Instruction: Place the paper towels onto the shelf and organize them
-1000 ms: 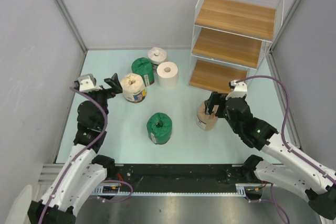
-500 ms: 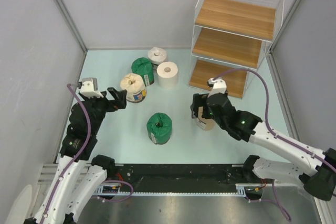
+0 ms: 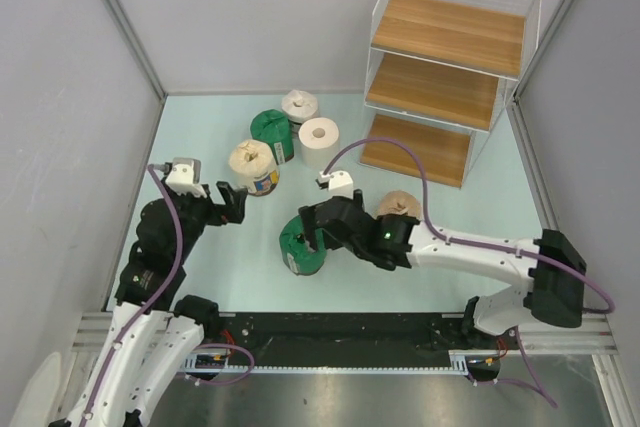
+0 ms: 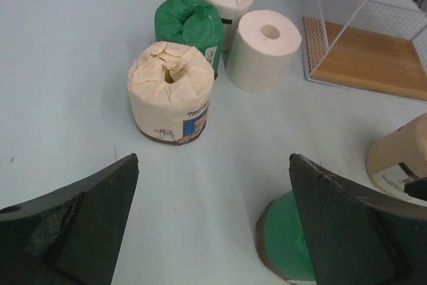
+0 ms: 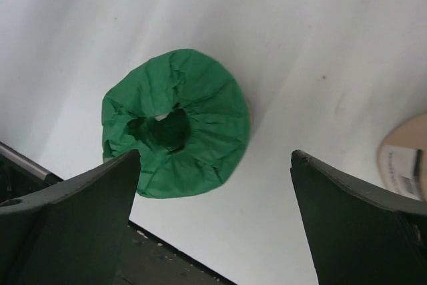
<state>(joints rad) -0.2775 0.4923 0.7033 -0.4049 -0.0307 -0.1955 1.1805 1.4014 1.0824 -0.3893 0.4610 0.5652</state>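
Observation:
My right gripper lowers its open fingers astride the green roll's rim facing the tan roll next, one into the core hole, since that rim lies below the gripper.
Six paper towel rolls stand on the table. A green roll (image 3: 294, 253) is near the front, and my open, empty right gripper (image 3: 313, 231) hovers just above it; it also shows in the right wrist view (image 5: 177, 121), slightly left of centre between the spread fingers of that gripper (image 5: 215, 158). The tan roll (image 3: 399, 207) stands free to the right. The cream roll (image 3: 253, 167), second green roll (image 3: 271, 135), white-wrapped roll (image 3: 299, 105) and bare white roll (image 3: 319, 142) cluster at the back. My left gripper (image 3: 232, 202) is open and empty, just in front of the cream roll (image 4: 171, 91). The shelf (image 3: 440, 77) is empty.
Grey walls close in the table on the left, back and right. The shelf's bottom board (image 4: 363, 61) sits on the table at the back right. The black front rail (image 5: 80, 265) runs just in front of the near green roll (image 4: 290, 238).
My right arm has swung left from the tan roll to above the near green roll; the tan roll stays standing on the table. My left gripper has shifted slightly right and forward.

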